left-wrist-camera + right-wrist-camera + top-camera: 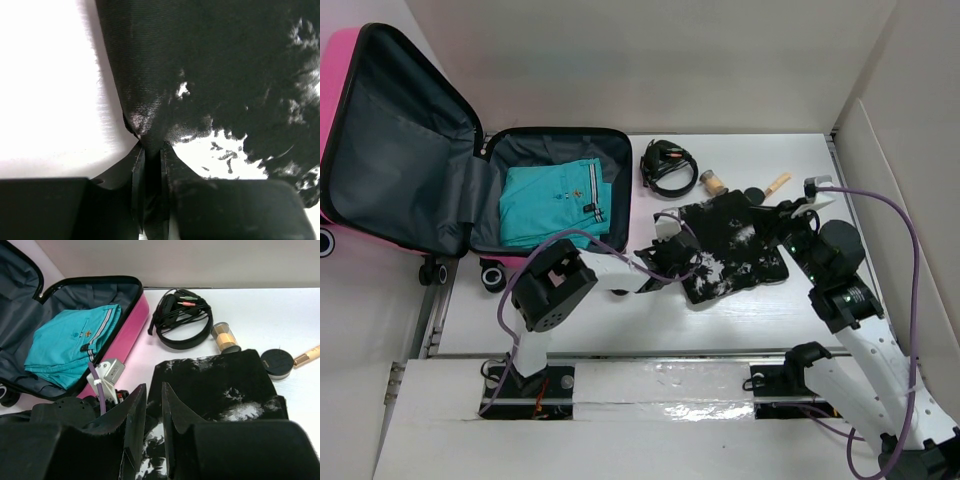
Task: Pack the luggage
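Note:
The left gripper rises over the luggage's side next and lowers the black garment onto the teal garment's lid-side end (pixel 514 198) to release it, as the luggage's base lies open.
The pink luggage (pixel 338 70) lies open at the back left, lid up, with a folded teal garment (pixel 555 205) in its grey-lined base. In the right wrist view, the luggage's pink wall (pixel 131 325) and the teal garment (pixel 67 340) are at the left. A black garment with white blotches (pixel 735 245) lies folded on the table. My left gripper (pixel 672 252) is shut on its left edge; in the left wrist view a pinched fold runs between the fingertips of the gripper (pixel 151 145). My right gripper (pixel 775 215) is above the garment's right edge; the jaws of the gripper (pixel 153 387) stand narrowly apart with nothing between them.
Black headphones (pixel 668 168) lie behind the garment, beside a small amber bottle (pixel 714 182), a round black compact (pixel 753 195) and a tan tube (pixel 777 183). White walls close off the back and right. The luggage's wheels (pixel 492 272) face the table's front.

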You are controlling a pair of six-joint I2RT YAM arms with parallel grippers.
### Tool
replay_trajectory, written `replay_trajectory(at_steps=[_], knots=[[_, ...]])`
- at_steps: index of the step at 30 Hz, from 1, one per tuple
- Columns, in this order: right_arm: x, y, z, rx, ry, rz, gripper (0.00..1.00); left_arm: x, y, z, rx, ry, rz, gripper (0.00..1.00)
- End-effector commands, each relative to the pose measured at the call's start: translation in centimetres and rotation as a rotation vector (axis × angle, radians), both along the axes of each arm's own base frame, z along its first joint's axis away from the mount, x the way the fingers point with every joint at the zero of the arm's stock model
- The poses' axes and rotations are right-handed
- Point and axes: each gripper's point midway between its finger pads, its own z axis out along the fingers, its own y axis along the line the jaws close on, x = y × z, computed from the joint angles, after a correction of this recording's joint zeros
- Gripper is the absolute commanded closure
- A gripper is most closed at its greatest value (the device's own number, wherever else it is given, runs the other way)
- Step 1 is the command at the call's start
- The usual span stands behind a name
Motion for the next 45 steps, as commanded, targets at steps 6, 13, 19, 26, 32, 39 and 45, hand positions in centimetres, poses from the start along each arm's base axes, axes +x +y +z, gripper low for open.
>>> replay_trajectory(at_steps=[6,13,19,26,32,39,45], knots=[[0.2,0.1,2.1,0.032,-0.088,0.009,0.75,1.0,-1.6,9.9,0.030,-0.191,-0.192,1.00],[-0.2,-1.1,2.7,0.035,-0.119,-0.045,0.75,3.6,2.3,18.7,0.062,-0.246,-0.278,1.00],[-0.9,-2.0,2.8,0.042,-0.139,-0.085,0.75,7.7,11.0,26.1,0.079,-0.331,-0.155,1.00],[-1.1,-2.1,2.2,0.042,-0.130,-0.085,0.75,13.4,23.9,30.4,0.153,-0.392,0.100,1.00],[-1.5,-1.9,2.2,0.046,-0.137,-0.076,0.75,15.9,35.2,26.2,0.243,-0.311,0.341,1.00],[-1.2,-1.7,1.7,0.042,-0.124,-0.068,0.75,15.4,43.1,19.5,0.321,-0.174,0.482,1.00],[-1.2,-1.6,1.6,0.039,-0.125,-0.062,0.75,13.3,45.4,12.1,0.347,-0.001,0.619,0.64]])
